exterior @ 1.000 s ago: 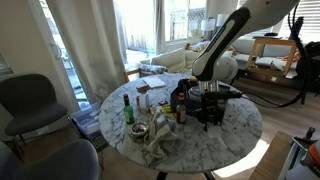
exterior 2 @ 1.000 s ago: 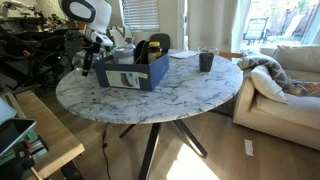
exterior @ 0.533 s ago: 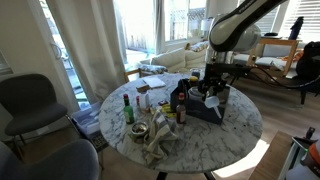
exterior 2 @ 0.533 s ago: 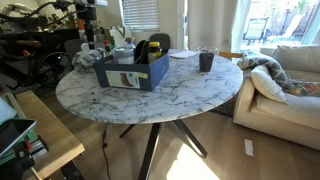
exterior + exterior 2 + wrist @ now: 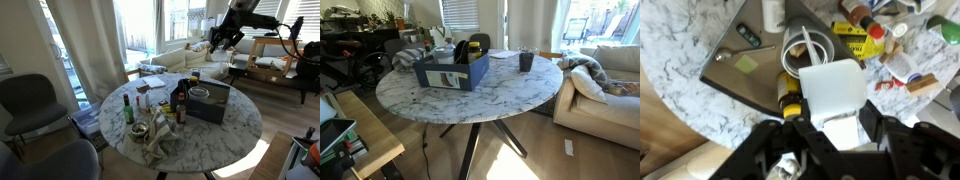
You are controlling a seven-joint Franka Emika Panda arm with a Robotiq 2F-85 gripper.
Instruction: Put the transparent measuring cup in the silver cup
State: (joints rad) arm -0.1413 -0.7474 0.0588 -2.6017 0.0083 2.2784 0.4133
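Observation:
I should next lower my gripper toward the round rim of the silver cup (image 5: 200,94), well below in the dark open box, to release the measuring cup.
In the wrist view my gripper (image 5: 834,113) is shut on the transparent measuring cup (image 5: 830,85), a pale, boxy, see-through cup held between the two black fingers (image 5: 783,128). I look down from high above the table. The silver cup (image 5: 803,48) shows as a round rim inside the dark open box (image 5: 735,65) below. In an exterior view the gripper (image 5: 222,38) hangs high above and behind the table, well away from the silver cup (image 5: 200,94) in the box. The arm does not show in the exterior view taken from across the table.
The round marble table (image 5: 235,125) carries a green bottle (image 5: 127,108), dark bottles (image 5: 180,100), a crumpled cloth (image 5: 160,142) and the blue box (image 5: 450,70). A dark cup (image 5: 525,62) stands near the far edge. Chairs (image 5: 30,100) and a sofa (image 5: 605,80) surround the table.
The arm has risen from just over the box to high above and behind the table, with the measuring cup in its grip. It has left the view from across the table.

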